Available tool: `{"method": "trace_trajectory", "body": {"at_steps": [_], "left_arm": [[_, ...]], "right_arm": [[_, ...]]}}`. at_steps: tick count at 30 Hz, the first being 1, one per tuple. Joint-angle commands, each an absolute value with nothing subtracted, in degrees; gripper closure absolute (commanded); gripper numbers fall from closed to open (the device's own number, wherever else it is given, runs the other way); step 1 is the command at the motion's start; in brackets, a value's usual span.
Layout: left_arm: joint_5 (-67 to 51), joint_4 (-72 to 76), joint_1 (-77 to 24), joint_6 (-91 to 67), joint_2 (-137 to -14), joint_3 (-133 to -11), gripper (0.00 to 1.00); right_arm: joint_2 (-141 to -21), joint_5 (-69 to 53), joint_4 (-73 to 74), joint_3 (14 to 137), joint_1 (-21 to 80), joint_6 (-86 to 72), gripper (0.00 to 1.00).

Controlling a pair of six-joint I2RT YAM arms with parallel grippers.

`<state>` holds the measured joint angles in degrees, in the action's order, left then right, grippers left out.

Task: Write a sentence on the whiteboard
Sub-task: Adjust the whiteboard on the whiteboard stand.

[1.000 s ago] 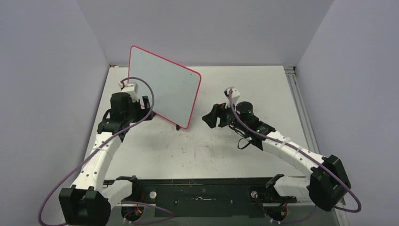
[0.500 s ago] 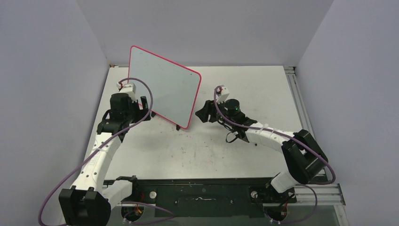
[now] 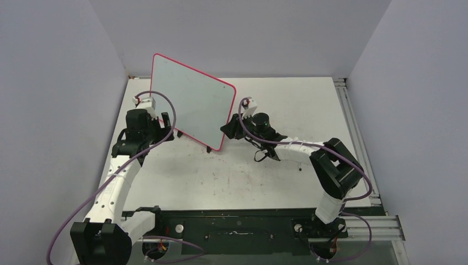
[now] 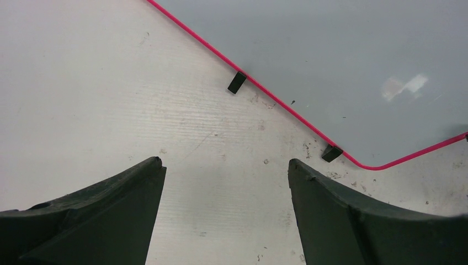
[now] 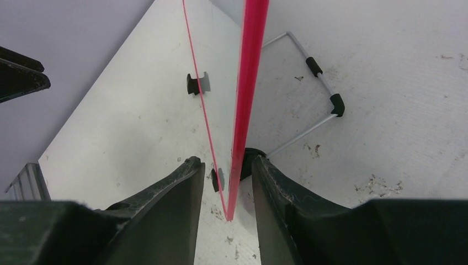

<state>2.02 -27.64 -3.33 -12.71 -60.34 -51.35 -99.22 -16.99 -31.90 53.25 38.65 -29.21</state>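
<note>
My left gripper moves right in the top view and down onto the board's nearer black foot (image 3: 180, 134) (image 4: 237, 82) next, as the foot is below its fingers and to that side.
The whiteboard (image 3: 190, 105) stands tilted on the table, pale and glossy with a pink-red rim. No sentence shows on its face. My right gripper (image 3: 227, 130) is at the board's lower right edge. In the right wrist view the red rim (image 5: 251, 83) runs edge-on between the two fingers of that gripper (image 5: 226, 161), with a thin gap on each side. My left gripper (image 3: 167, 122) hangs by the board's lower left edge. Its jaws (image 4: 224, 163) are wide open over bare tabletop, with the board's face (image 4: 342, 66) just beyond them.
Small black feet (image 4: 237, 81) (image 4: 331, 153) sit under the board's lower rim. Behind the board a bent wire stand (image 5: 309, 61) with black caps rests on the scuffed white tabletop (image 3: 276, 182). Grey walls close in the table on three sides.
My right arm has reached left to the board's right edge and its jaws have narrowed round the rim. The left gripper has shifted slightly and stays open.
</note>
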Motion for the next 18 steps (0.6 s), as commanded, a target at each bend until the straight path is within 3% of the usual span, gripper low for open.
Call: {"method": "trace_trajectory", "body": {"at_steps": [1,6,11,18], "left_arm": [[0.67,-26.45,-2.47,-12.66,-60.34,-52.56,0.2],[0.45,-26.32,-2.37,-12.66,-60.62,-52.52,0.19],[0.44,-26.31,-2.21,-12.59,-60.98,-52.48,0.19],[0.18,-26.43,-1.93,-12.57,-61.61,-52.49,0.19]], "right_arm": [[-100.94,-18.63,-39.63,55.89,38.97,-30.36,0.64],[-102.87,-19.23,-41.57,56.67,39.02,-31.26,0.74],[-102.94,-19.25,-41.66,56.42,38.98,-30.86,0.94],[-100.39,-18.14,-42.31,51.93,38.78,-29.72,0.95]]}}
